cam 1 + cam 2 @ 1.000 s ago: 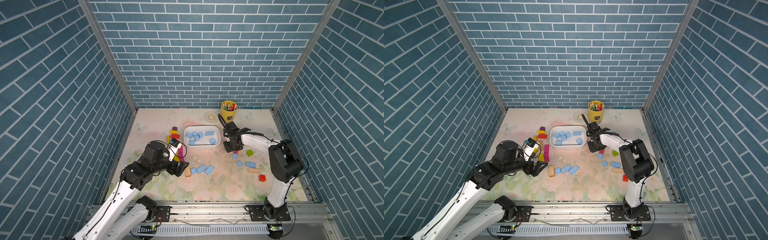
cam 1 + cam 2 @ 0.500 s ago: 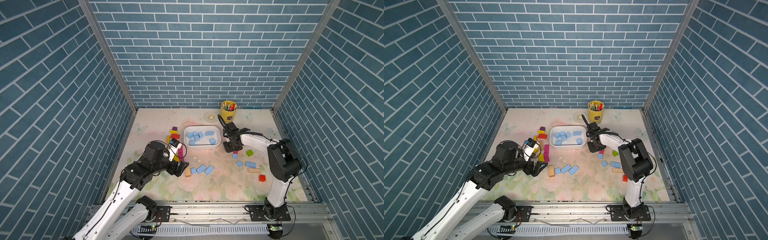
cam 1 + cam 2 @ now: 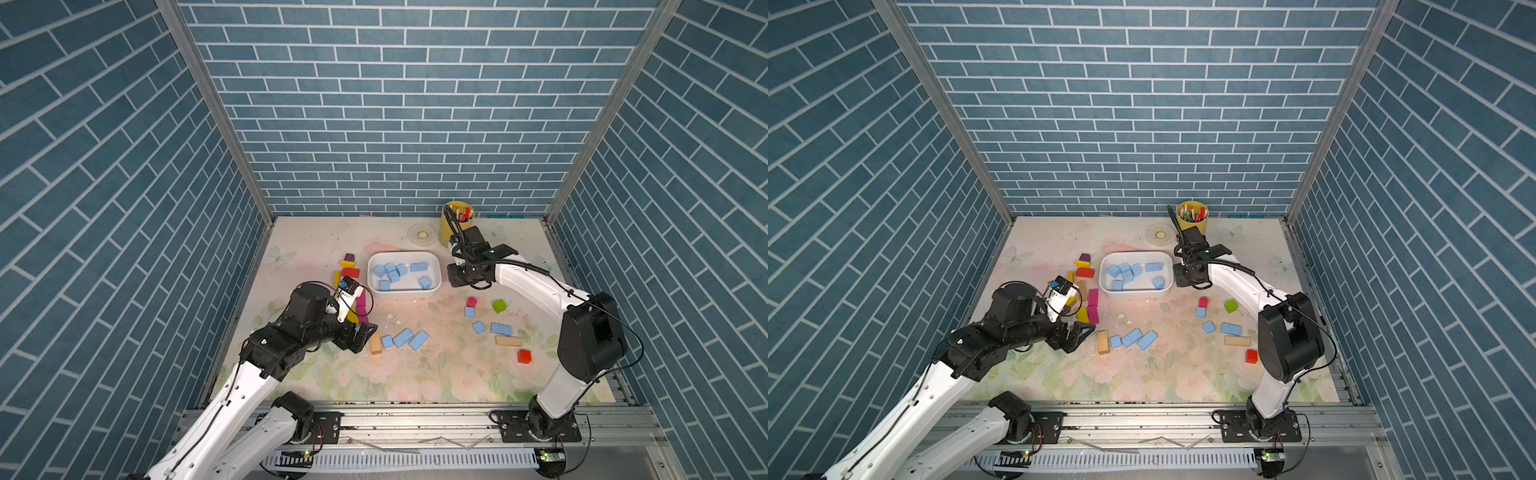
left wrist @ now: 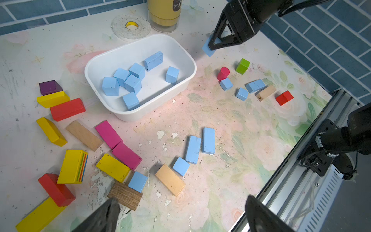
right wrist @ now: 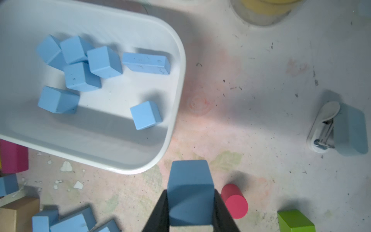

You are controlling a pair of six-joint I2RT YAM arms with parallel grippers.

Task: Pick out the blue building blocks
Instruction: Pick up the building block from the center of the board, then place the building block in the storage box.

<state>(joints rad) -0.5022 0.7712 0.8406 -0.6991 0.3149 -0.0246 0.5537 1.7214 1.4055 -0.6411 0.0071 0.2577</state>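
My right gripper should next move over the end of the bin and down toward the gap beside the long blue block to release, because the bare bottom of the bin shows in that gap.
My right gripper is shut on a blue building block, just off the right end of the white bin. The block is clear of the table. Several blue building blocks lie in the bin. Three more lie near the table's front left, and others are loose at the right. My left gripper is open and empty, raised near the front-left three. A blue cube sits against a brown wooden block.
Yellow, red, magenta and purple blocks crowd the left of the bin. A tan block lies by the left gripper. At the right are another tan block, a red cube, a green cube and a magenta cylinder. A yellow pen cup and tape roll stand at the back.
The right gripper has tightened onto the blue block beside the bin. The right arm has risen and shifted a little sideways; the left arm has not visibly moved.
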